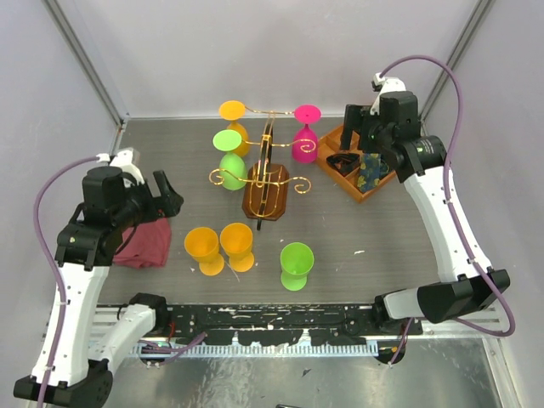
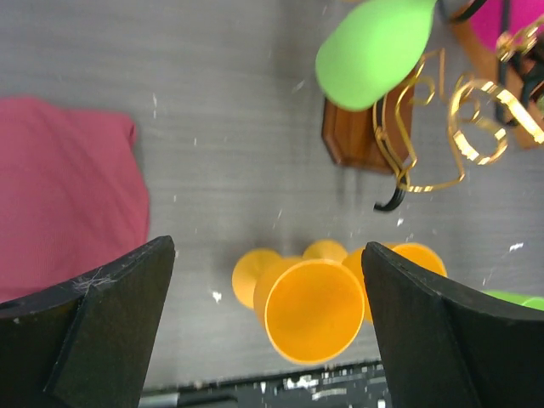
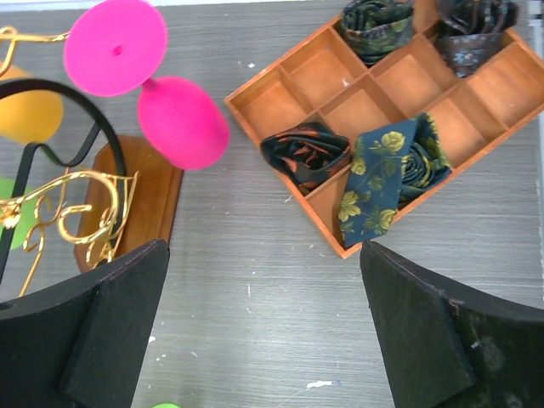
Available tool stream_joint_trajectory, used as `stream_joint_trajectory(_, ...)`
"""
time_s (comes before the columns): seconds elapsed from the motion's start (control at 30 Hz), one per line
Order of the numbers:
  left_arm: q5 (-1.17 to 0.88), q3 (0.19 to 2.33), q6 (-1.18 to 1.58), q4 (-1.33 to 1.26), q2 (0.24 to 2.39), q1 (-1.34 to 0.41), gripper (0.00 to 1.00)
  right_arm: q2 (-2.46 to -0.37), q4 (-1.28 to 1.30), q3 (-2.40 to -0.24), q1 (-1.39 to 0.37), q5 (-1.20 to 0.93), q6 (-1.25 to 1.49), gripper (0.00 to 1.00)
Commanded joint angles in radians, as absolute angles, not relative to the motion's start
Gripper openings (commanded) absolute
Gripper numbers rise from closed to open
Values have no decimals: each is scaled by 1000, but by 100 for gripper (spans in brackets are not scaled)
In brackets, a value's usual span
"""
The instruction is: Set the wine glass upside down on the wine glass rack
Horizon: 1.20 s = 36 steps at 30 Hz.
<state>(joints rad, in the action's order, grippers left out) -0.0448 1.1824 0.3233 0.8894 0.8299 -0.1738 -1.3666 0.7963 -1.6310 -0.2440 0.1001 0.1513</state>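
Observation:
My left gripper isn't down at the glass yet. It needs to move back down onto the cloth-side rim of the nearest orange glass (image 1: 187, 243) (image 2: 269, 313) next.
The wine glass rack (image 1: 266, 194) stands mid-table, a brown wooden base with gold wire arms (image 1: 228, 177). An orange (image 1: 234, 126), a green (image 1: 229, 161) and a pink glass (image 1: 304, 136) hang upside down on it. Two orange glasses (image 1: 204, 251) (image 1: 238, 245) and a green glass (image 1: 297, 265) stand upright on the table in front. My left gripper (image 1: 170, 200) is open and empty, left of the orange glasses. In the left wrist view two orange glasses show between the fingers (image 2: 102, 323), below them. My right gripper (image 1: 357, 140) is open and empty above the table by the tray.
A red cloth (image 1: 140, 242) lies under the left arm. An orange compartment tray (image 1: 338, 144) with rolled ties sits at the back right, also in the right wrist view (image 3: 280, 93). The rack base (image 3: 136, 204) and pink glass (image 3: 170, 110) lie left of the right gripper.

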Motion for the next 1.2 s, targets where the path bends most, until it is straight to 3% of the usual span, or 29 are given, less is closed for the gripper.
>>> stream_joint_trajectory(0.0,-57,1149,362,1072,811,-184,98,-1353,759,-1677,-231,196,170,100)
stream_joint_trajectory(0.57,17,994,473,1071,868,-361,97,-1350,761,-1657,-230,304,125,100)
stream_joint_trajectory(1.17,88,983,499,1039,977,-388,22,-1328,758,-1641,-230,364,93,100)
